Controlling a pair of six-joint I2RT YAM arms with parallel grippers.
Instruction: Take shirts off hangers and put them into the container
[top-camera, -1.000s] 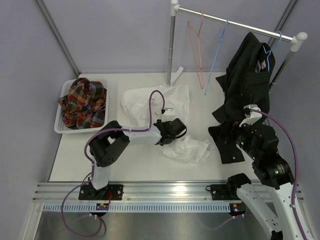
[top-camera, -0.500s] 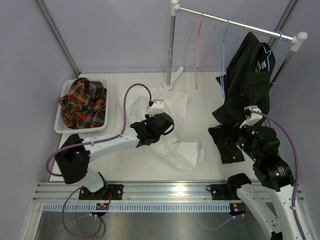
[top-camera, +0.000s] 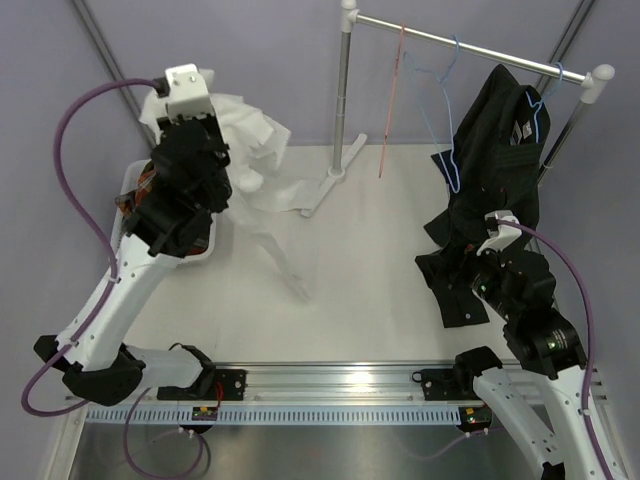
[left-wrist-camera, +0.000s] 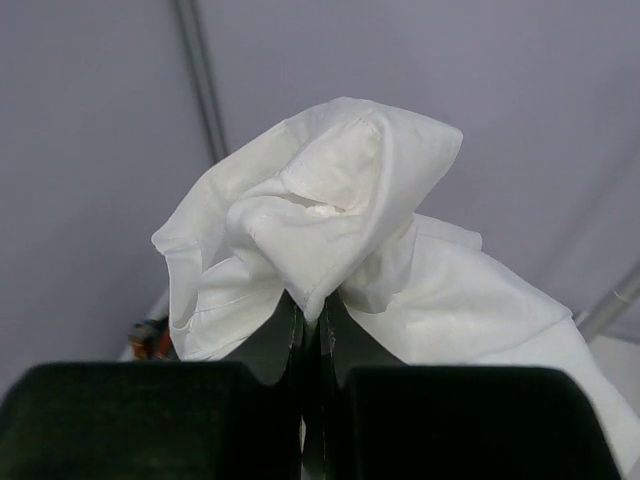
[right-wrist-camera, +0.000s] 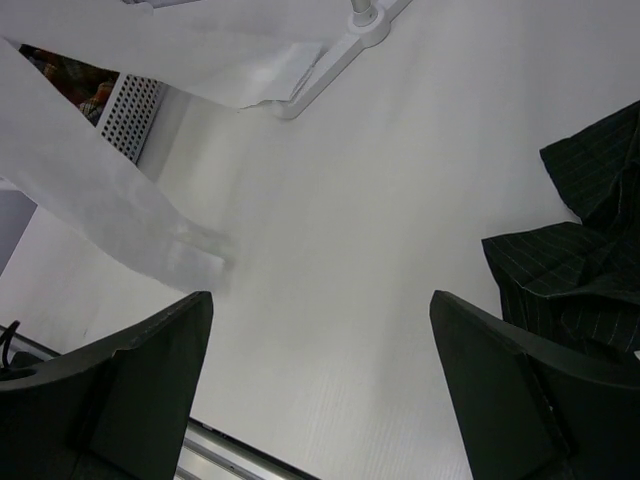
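The left gripper lowers toward the plaid shirt lying inside the container (top-camera: 127, 188) next and releases the bunched fold there, because the white shirt still hangs high over it.
My left gripper (left-wrist-camera: 312, 305) is shut on a bunched fold of the white shirt (left-wrist-camera: 330, 210). The left arm (top-camera: 165, 210) is raised high over the container (top-camera: 127, 188). From it the white shirt (top-camera: 250, 150) hangs down, one sleeve reaching the table. The plaid shirt (right-wrist-camera: 70, 72) lies in the container (right-wrist-camera: 132, 105), mostly hidden behind the arm. The black shirt (top-camera: 495, 150) hangs on a light blue hanger (top-camera: 543, 100), its tail on the table. A pink-red hanger (top-camera: 392, 100) and a light blue hanger (top-camera: 443, 110) hang bare. My right gripper (right-wrist-camera: 320, 300) is open above bare table beside the black shirt (right-wrist-camera: 570, 260).
The chrome rail (top-camera: 470, 45) runs across the back right on an upright post (top-camera: 343, 90) whose foot (top-camera: 335, 175) stands on the table. A metal mounting track (top-camera: 330, 385) lines the near edge. Grey walls close in on the left and at the back.
My left gripper shut on the white shirt, then swung up and left, lifting it off the table to above the container. The bare hangers have swung. The right arm is still.
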